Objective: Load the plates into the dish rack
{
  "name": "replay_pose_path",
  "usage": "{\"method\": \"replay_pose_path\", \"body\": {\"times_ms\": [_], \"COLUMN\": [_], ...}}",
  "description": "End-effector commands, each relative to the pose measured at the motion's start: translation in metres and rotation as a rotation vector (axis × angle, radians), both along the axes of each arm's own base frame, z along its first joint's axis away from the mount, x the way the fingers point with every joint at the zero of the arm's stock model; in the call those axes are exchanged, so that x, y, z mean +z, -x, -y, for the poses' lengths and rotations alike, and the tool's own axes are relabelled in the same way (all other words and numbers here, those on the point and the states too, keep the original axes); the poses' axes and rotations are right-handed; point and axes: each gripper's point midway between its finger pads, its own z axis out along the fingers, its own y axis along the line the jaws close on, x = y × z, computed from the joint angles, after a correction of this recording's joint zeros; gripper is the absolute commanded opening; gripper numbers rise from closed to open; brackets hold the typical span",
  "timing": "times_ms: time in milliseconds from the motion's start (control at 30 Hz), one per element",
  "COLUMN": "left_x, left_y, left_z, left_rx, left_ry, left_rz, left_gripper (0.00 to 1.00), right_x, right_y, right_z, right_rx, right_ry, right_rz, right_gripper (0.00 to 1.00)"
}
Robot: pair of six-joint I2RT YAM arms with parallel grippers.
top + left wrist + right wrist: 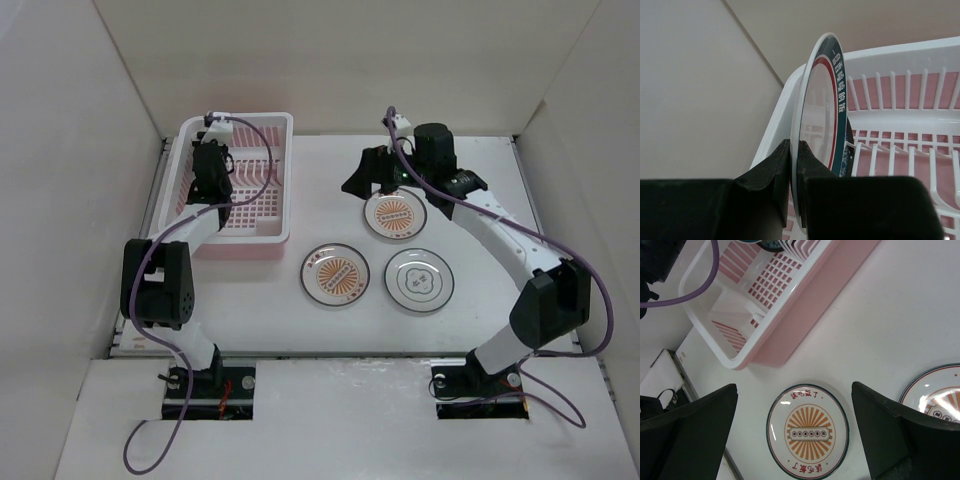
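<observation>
My left gripper is going to move down and toward the nearest divider wires next and release the white plate, as a dark plate already stands at the rack's end.
My left gripper (pixel 794 145) is shut on the white plate with the teal rim (pixel 821 105), holding it upright on edge at the left end of the pale pink dish rack (pixel 900 55). A dark plate's edge (pixel 848 156) shows just behind it. In the top view this gripper (pixel 210 160) is over the rack (pixel 262 238). My right gripper (pixel 372 180) is open and empty, high above the table. Between its fingers (pixel 794 386) lies a sunburst plate (pixel 807 432), which also shows in the top view (pixel 336 275). The second sunburst plate (pixel 396 215) and the grey-patterned plate (pixel 420 280) lie flat.
White enclosure walls stand at the left, back and right. The rack's near right corner (pixel 740 365) is close to the nearer sunburst plate. The second sunburst plate (pixel 940 395) is at the right edge of the right wrist view. White divider tines (pixel 900 160) fill the rack's floor.
</observation>
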Motion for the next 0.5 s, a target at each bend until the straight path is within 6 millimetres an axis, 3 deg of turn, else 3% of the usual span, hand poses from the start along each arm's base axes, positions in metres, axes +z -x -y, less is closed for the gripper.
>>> {"method": "replay_pose_path", "body": {"times_ms": [0, 467], "left_x": [0.056, 0.008], "left_y": [-0.007, -0.015], "left_z": [0.000, -0.003], "left_rx": [-0.016, -0.027], "left_ry": [0.036, 0.074], "left_rz": [0.189, 0.107], "left_gripper": [0.00, 0.00], "right_x": [0.010, 0.010], "right_y": [-0.004, -0.004], "right_z": [-0.006, -0.006], "right_rx": [0.014, 0.017], "right_ry": [-0.011, -0.006], "right_rz": [0.062, 0.069], "right_gripper": [1.00, 1.00]}}
